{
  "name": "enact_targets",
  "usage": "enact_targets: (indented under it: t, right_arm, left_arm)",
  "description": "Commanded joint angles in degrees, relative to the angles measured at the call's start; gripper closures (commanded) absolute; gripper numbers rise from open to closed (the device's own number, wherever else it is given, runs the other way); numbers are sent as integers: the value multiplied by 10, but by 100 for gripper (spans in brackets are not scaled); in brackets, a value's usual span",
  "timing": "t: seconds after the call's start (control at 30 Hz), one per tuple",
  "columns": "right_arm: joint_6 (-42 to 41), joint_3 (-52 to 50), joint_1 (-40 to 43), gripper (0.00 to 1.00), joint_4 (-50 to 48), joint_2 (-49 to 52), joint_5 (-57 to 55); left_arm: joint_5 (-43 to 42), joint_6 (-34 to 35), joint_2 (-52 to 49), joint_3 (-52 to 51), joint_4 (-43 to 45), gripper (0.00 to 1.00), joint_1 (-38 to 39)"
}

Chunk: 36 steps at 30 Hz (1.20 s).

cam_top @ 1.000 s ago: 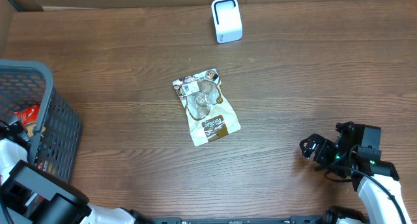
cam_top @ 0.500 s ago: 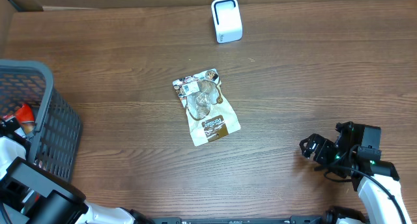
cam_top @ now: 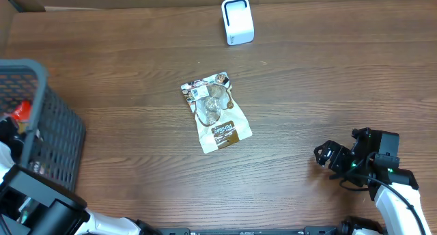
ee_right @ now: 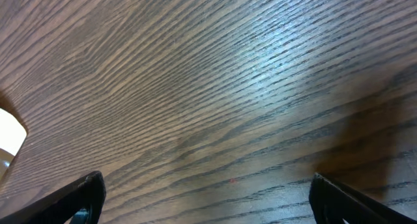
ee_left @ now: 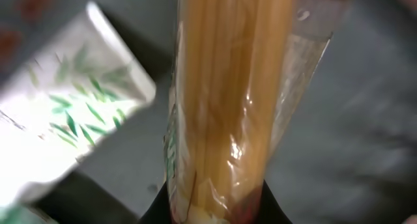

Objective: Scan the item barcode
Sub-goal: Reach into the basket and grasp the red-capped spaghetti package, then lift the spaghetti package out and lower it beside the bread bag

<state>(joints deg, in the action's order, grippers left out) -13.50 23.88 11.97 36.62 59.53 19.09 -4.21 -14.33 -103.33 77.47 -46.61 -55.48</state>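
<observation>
My left gripper needs to lift over the basket's side next, then go down and release on the bare wood beside the pouch. The bare wood is to its right in the overhead view, beyond the basket's side.
In the left wrist view my left gripper [ee_left: 215, 216] is shut on a clear packet of long yellow pasta sticks [ee_left: 228, 100], which runs up the frame away from the jaws. Overhead, a red-tipped end [cam_top: 20, 111] shows inside the dark mesh basket [cam_top: 65, 136] at the table's left edge; the left gripper itself is hidden there. The white barcode scanner [cam_top: 237, 20] stands at the far middle of the table. My right gripper [cam_top: 331, 156] rests low at the near right, open, with bare wood between its fingertips [ee_right: 88, 195].
A brown and white snack pouch [cam_top: 215, 112] lies flat in the middle of the table. In the basket, a white box with green leaf print [ee_left: 65, 113] lies beside the held packet. Cardboard walls line the far edge.
My left gripper has shut on the pasta packet. The red-tipped end has shifted up and to the left in the basket, and the basket's rim has shifted with it. The right arm has not moved.
</observation>
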Motion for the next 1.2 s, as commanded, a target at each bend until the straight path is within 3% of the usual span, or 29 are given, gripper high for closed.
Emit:
enact_targets:
  t: [0.0, 0.53, 0.93, 1.1, 1.17]
  right_arm:
    - [-2, -1, -2, 0, -3, 0, -2]
    - [-2, -1, -2, 0, -3, 0, -2]
    - [-2, -1, -2, 0, -3, 0, -2]
    - [-2, -1, -2, 0, -3, 0, -2]
    - [-2, -1, -2, 0, -3, 0, -2]
  left_arm:
    - [-67, 17, 42, 95, -8, 96, 2]
    - [-155, 19, 70, 189, -30, 96, 5]
    - [-203, 115, 181, 326, -24, 96, 22]
    - [-270, 148, 223, 326, -18, 96, 28]
    - [-337, 170, 240, 326, -23, 96, 33]
